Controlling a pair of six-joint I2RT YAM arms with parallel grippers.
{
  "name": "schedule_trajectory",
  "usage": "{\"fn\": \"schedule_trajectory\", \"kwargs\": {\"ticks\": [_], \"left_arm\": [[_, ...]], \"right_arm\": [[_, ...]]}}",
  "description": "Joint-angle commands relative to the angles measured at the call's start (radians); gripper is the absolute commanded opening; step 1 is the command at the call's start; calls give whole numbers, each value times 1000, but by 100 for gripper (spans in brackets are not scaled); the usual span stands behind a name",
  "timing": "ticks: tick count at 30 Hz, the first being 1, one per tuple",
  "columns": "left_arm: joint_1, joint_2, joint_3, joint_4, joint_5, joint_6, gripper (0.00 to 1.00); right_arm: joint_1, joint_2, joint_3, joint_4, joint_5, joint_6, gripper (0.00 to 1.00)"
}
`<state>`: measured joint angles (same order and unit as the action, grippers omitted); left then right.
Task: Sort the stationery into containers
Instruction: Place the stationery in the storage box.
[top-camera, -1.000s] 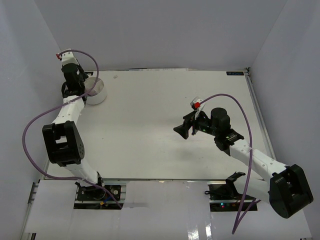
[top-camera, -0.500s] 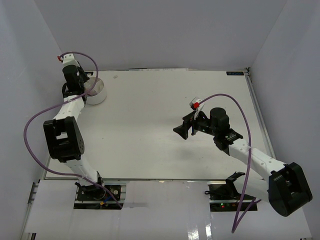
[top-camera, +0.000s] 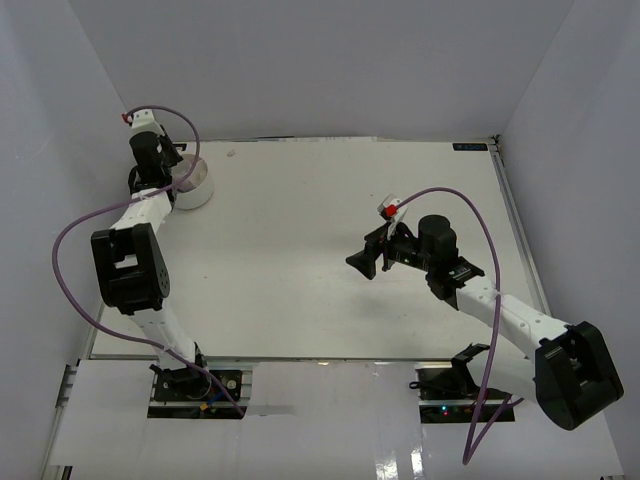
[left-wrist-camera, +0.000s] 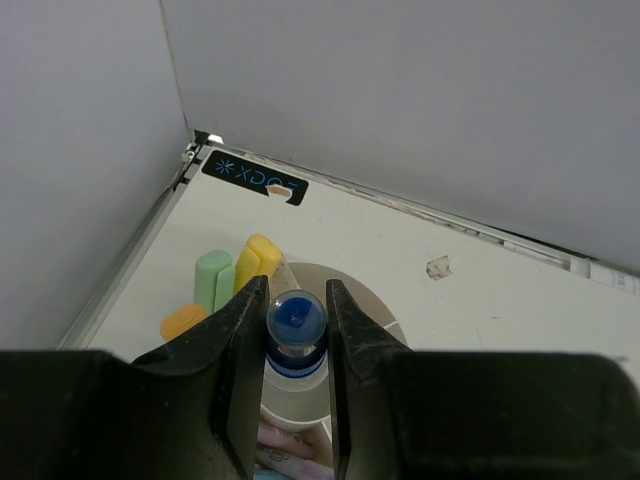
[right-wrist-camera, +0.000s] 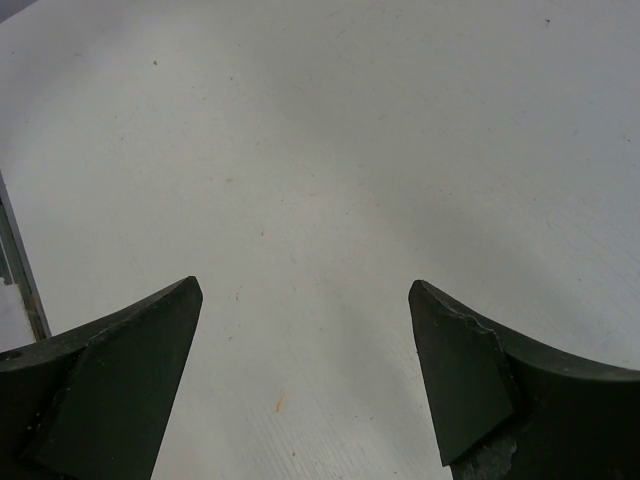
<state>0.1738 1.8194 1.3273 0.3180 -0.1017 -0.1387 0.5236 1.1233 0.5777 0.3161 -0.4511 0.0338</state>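
I will lower my left gripper onto the round middle section of the white tub (top-camera: 197, 188) next; the upright blue-capped bottle is already over that open space.
In the left wrist view my left gripper (left-wrist-camera: 296, 290) is shut on the blue-capped clear bottle (left-wrist-camera: 296, 320) and holds it upright over the white round tub (left-wrist-camera: 372, 308). Green (left-wrist-camera: 212, 278), yellow (left-wrist-camera: 258, 258) and orange (left-wrist-camera: 183, 320) markers stick up from the tub's left side. Pink items (left-wrist-camera: 285, 455) lie in a compartment below the bottle. In the top view the left gripper (top-camera: 172, 178) is over the tub (top-camera: 197, 188) at the table's far left corner. My right gripper (top-camera: 358, 263) is open and empty over bare table, as the right wrist view (right-wrist-camera: 302, 288) shows.
The tub sits close to the left wall and the table's far edge, near a black label (left-wrist-camera: 253, 176). A small scuff (left-wrist-camera: 437, 267) marks the table beyond the tub. White walls enclose the table on three sides.
My left wrist has moved down and slightly to the right at the tub. My right arm has hardly moved.
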Motion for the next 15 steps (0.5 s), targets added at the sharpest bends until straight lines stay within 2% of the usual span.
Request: {"fn": "schedule_trajectory", "kwargs": {"ticks": [1,5,12,15], "left_arm": [[3,-2,23,44,42,4,5],[3,14,-5,59,39,1,5],[1,52,-59,118,40,13,20],[3,67,-79,151,43,24,24]], "right_arm": [[-4,7,13,46,-12,-6,90],[-4,10,14,46,-14,-8,91],[-4,12,14,46,-17,-8,91],[-4,15,13,49,-23,-6,90]]}}
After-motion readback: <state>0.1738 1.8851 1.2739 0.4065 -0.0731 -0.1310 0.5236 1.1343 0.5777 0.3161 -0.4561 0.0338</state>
